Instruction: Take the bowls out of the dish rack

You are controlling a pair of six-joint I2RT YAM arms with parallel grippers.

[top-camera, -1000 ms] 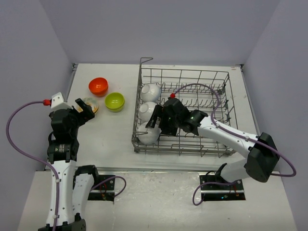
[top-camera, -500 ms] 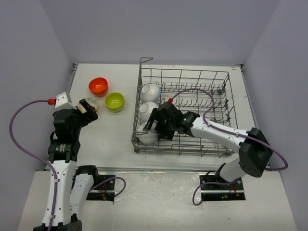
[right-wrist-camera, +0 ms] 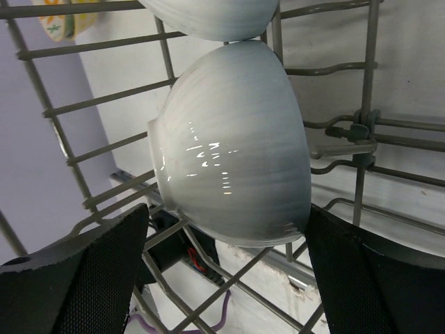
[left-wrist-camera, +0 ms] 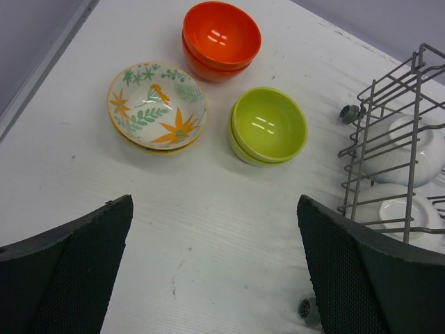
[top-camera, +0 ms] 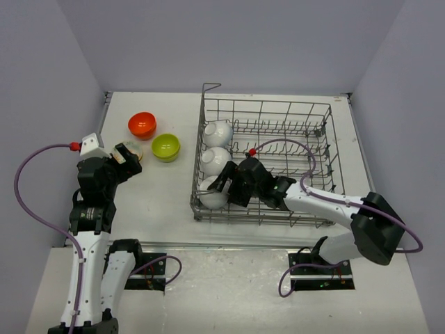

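Observation:
My right gripper will next shift left in the top view and tilt onto the near white bowl's rim, since that rim is thinner than the bowl's side.
The dish rack holds three white bowls along its left side: far, middle and near. My right gripper is open inside the rack, straddling the near white bowl. Its right finger is close to the bowl's rim and the left finger stands apart. Orange-red bowls, lime-green bowls and patterned cream bowls sit stacked on the table. My left gripper hangs open above the table near them, holding nothing.
The rack's left wall stands just right of the green bowls. The orange stack lies at the far left. My left gripper partly hides the patterned stack. Grey walls enclose the table on three sides.
My right gripper has moved toward the rack's near-left corner and come around the near white bowl. The left gripper moved slightly toward the right, then stayed still.

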